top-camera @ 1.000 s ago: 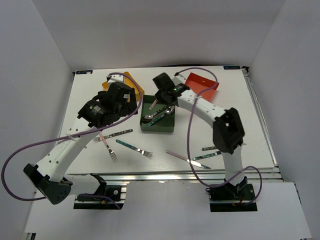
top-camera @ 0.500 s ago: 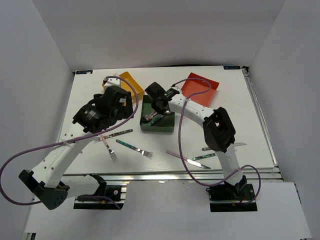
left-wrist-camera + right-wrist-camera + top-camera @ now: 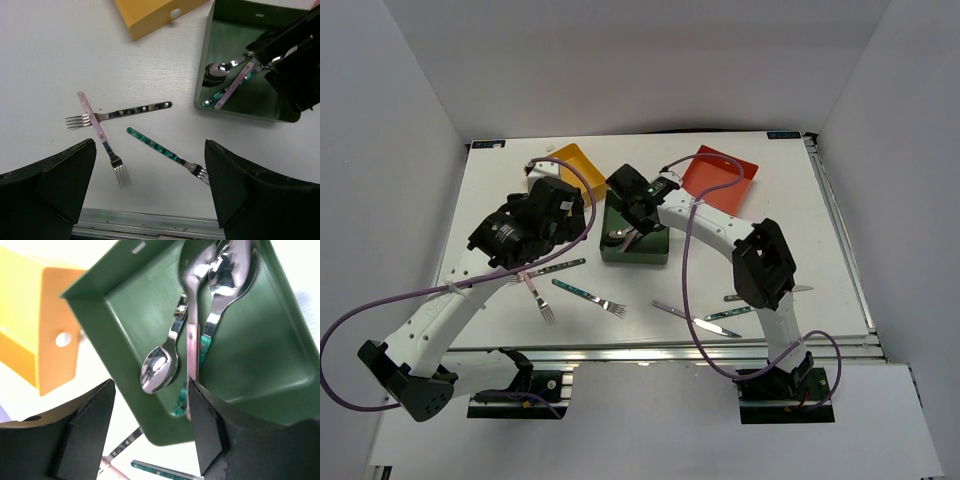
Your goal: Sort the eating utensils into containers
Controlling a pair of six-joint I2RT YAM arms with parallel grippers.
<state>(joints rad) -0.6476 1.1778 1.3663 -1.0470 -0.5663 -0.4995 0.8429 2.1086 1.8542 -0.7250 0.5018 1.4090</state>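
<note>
The knife's pink handle (image 3: 668, 309) lies below and back of my right gripper, so I should next draw it back from the dark green tray (image 3: 636, 257) and lower it onto the handle.
Over the dark green tray (image 3: 636, 257) my right gripper (image 3: 632, 208) hangs open with nothing between its fingers. In the right wrist view three spoons lie in that tray (image 3: 130, 315): a small one (image 3: 160, 367), a pink-handled one (image 3: 192, 340) whose handle end lies against my right fingertip (image 3: 200, 405), and a teal-handled one (image 3: 225, 270). My left gripper (image 3: 150, 145) is wide open above three forks on the table: pink-handled (image 3: 95, 122), dark-handled (image 3: 135, 110) and teal-handled (image 3: 160, 150). The yellow tray (image 3: 570, 160) and red-orange tray (image 3: 720, 172) stand at the back.
Three more utensils lie near the front right: a pink-handled knife (image 3: 682, 317), a teal-handled one (image 3: 732, 314) and one by the right arm (image 3: 740, 297). Purple cables loop from both arms. The table's metal front rail (image 3: 150, 227) runs just below the forks.
My right gripper has opened and let go of the pink-handled spoon into the dark green tray, shifting slightly left. The left arm has settled a little lower over the forks.
</note>
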